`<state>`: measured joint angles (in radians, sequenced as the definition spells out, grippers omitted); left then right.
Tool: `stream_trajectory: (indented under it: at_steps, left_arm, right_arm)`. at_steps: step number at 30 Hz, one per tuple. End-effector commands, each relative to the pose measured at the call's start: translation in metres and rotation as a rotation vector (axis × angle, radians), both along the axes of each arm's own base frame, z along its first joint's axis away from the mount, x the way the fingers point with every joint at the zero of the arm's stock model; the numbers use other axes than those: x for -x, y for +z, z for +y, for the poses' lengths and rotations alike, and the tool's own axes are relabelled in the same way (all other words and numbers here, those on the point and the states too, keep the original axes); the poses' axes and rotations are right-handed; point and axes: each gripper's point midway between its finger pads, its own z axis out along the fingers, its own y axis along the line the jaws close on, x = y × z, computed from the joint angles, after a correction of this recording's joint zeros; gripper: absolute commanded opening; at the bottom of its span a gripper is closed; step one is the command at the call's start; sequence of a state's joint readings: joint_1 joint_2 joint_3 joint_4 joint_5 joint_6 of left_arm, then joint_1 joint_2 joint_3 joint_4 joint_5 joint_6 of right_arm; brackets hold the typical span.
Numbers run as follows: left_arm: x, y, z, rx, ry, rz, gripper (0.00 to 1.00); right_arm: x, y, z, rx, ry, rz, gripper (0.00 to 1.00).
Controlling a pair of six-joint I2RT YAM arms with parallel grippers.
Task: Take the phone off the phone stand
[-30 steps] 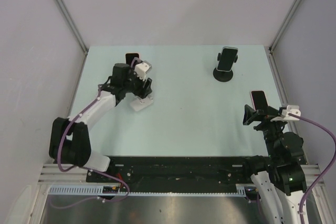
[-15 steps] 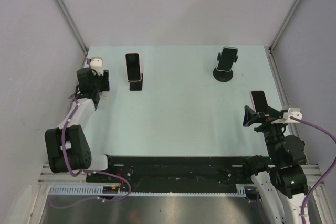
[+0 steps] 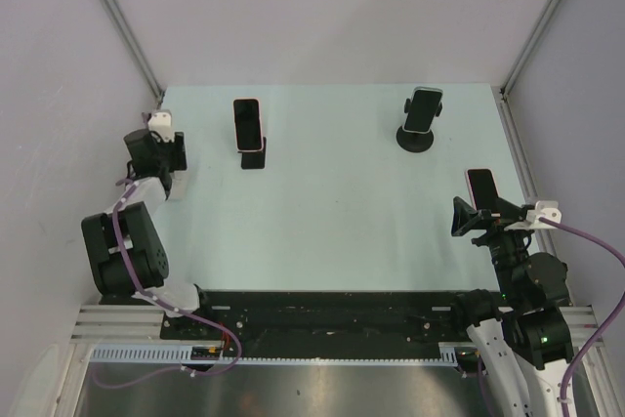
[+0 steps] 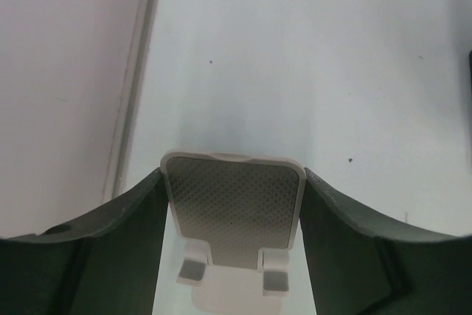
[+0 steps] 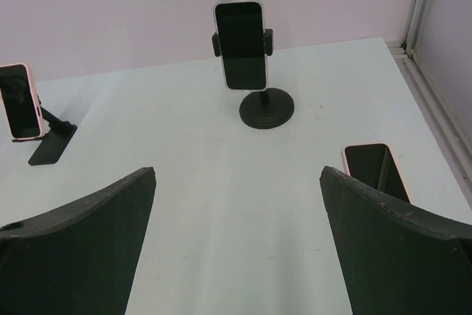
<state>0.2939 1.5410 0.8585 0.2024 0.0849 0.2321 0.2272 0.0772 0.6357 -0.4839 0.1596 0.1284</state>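
Note:
I should move my left gripper toward the side of the enclosure and then slightly back, so that I can release the white phone stand at the table's edge [image 3: 172, 173] [image 4: 220, 260].
A phone with a pink edge [image 3: 247, 122] leans on a black slanted stand [image 3: 254, 157] at the back left; it also shows in the right wrist view [image 5: 18, 101]. A second phone [image 3: 424, 109] is clamped upright in a round-based black stand [image 3: 418, 140], also in the right wrist view [image 5: 240, 43]. A third phone [image 3: 480, 183] lies flat at the right, also in the right wrist view [image 5: 372, 170]. My left gripper [image 3: 156, 157] is at the table's far left edge, shut on a white phone stand [image 4: 232, 208]. My right gripper [image 3: 469, 218] is open and empty.
The enclosure wall and its metal post [image 4: 136, 71] run close along the left of my left gripper. The right wall rail [image 5: 435, 57] borders the table past the flat phone. Bare table lies between the two black stands.
My left arm has swung from beside the slanted stand to the table's far left edge, carrying the white stand with it. The right arm and all three phones have not moved.

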Motion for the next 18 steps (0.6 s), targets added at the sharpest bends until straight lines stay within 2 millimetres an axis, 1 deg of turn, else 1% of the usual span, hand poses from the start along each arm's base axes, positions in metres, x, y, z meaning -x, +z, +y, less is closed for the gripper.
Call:
stream_trajectory:
  at_steps: [1,3,6,11,12,13,16,18]
  left_arm:
    - [-0.013,0.037,0.021,-0.061,-0.052,-0.140,0.04]
    - [-0.012,0.038,0.022,-0.048,-0.076,-0.154,0.05]
    - [-0.011,0.035,0.016,-0.048,-0.119,-0.156,0.08]
    - [-0.006,0.020,0.014,-0.062,-0.136,-0.125,0.14]
    - [-0.005,0.018,0.016,-0.068,-0.128,-0.120,0.15]
    - [-0.001,0.012,0.018,-0.069,-0.115,-0.104,0.15]
    - [0.004,0.003,0.017,-0.057,-0.101,-0.090,0.17]
    - [0.005,0.000,0.019,-0.048,-0.080,-0.089,0.19]
  right_arm:
    - [0.000,0.011,0.004,0.009,0.024,-0.050,1.00]
    - [0.000,0.012,0.005,0.010,0.029,-0.055,1.00]
    - [0.000,0.011,0.005,0.012,0.033,-0.055,1.00]
    - [0.000,0.012,0.009,0.016,0.051,-0.059,1.00]
    - [0.000,0.012,0.009,0.018,0.054,-0.060,1.00]
    - [0.001,0.012,0.009,0.019,0.057,-0.063,1.00]
    - [0.002,0.013,0.010,0.016,0.058,-0.067,1.00]
    - [0.002,0.013,0.010,0.016,0.060,-0.069,1.00]
